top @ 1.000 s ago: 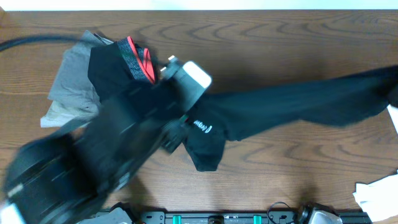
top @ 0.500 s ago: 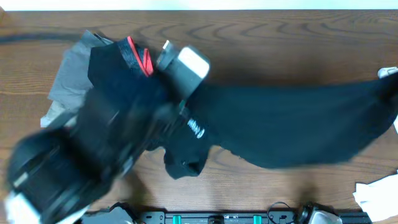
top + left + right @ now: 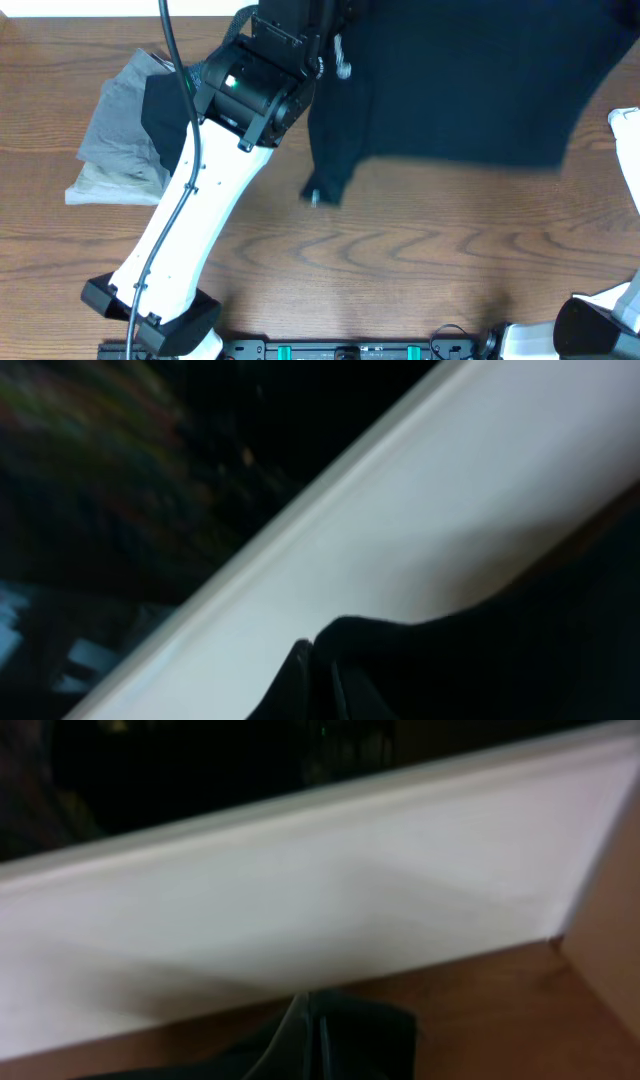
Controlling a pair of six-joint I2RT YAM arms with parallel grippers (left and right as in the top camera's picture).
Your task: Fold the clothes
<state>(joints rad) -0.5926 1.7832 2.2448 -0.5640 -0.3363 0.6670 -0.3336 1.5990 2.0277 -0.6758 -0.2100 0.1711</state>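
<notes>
I will lower my left gripper next, lay its end of the black T-shirt on the wooden table and release the bunched fabric, as the shirt hangs spread wide.
The black T-shirt is held up in the air, spread wide across the top right of the overhead view. A small white mark shows near its left edge, and one corner hangs lowest. My left gripper is shut on a bunch of black fabric at the shirt's left end. My right gripper is shut on black fabric at the right end. In the overhead view both sets of fingers are out of the picture; the white left arm reaches up from the front left.
Grey folded garments lie at the left of the wooden table, with a smaller black garment on top, partly behind the left arm. White parts of the right arm show at the right edge.
Both arms have swung the T-shirt, already in the air, toward the far edge. It went from a stretched band held in the air to a wide hanging sheet, nearer the camera and toward the far edge.
</notes>
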